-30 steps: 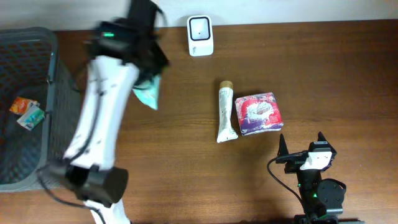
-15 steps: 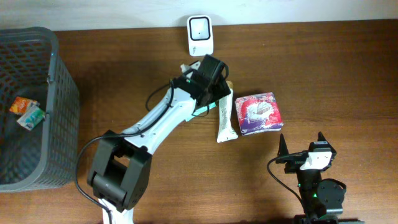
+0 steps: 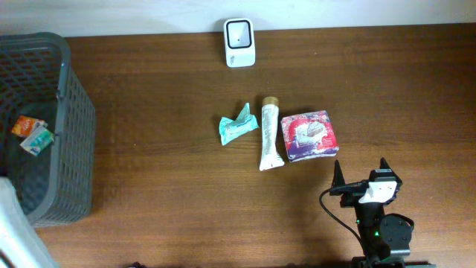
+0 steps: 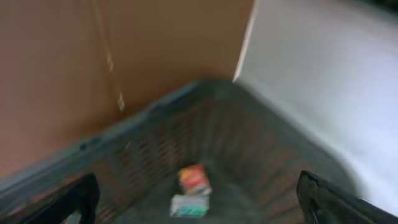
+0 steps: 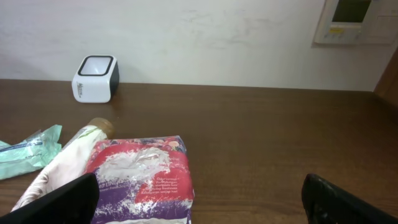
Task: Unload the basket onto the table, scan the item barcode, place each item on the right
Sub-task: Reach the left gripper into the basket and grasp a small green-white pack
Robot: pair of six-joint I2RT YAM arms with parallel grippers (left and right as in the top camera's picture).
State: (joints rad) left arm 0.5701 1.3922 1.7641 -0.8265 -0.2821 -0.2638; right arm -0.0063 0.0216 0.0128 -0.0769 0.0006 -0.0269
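The small teal item [image 3: 37,140] [image 4: 189,206] is below and outward of my left gripper, inside the basket's sides. My left gripper should tilt downward next and lower its open fingers onto it.
The white barcode scanner [image 3: 239,33] stands at the table's far edge, also in the right wrist view [image 5: 96,78]. A crumpled teal packet [image 3: 238,125] lies free on the table, left of a white tube [image 3: 270,134] and a purple-and-red packet [image 3: 309,135]. My right gripper [image 3: 360,168] rests open near the front edge, with the purple-and-red packet [image 5: 143,177] just ahead of its left finger. My left gripper [image 4: 198,186] is open and empty above the basket [image 4: 261,155], in a blurred view. Overhead, only a white part of the left arm [image 3: 15,223] shows.
The dark mesh basket [image 3: 71,112] fills the left side of the table and holds an orange item [image 3: 26,125] and a small teal one [image 3: 39,140]. A wall runs behind the scanner.
The left gripper opened and left the teal packet beside the tube, then the arm swung back left over the basket. The right arm has not moved.
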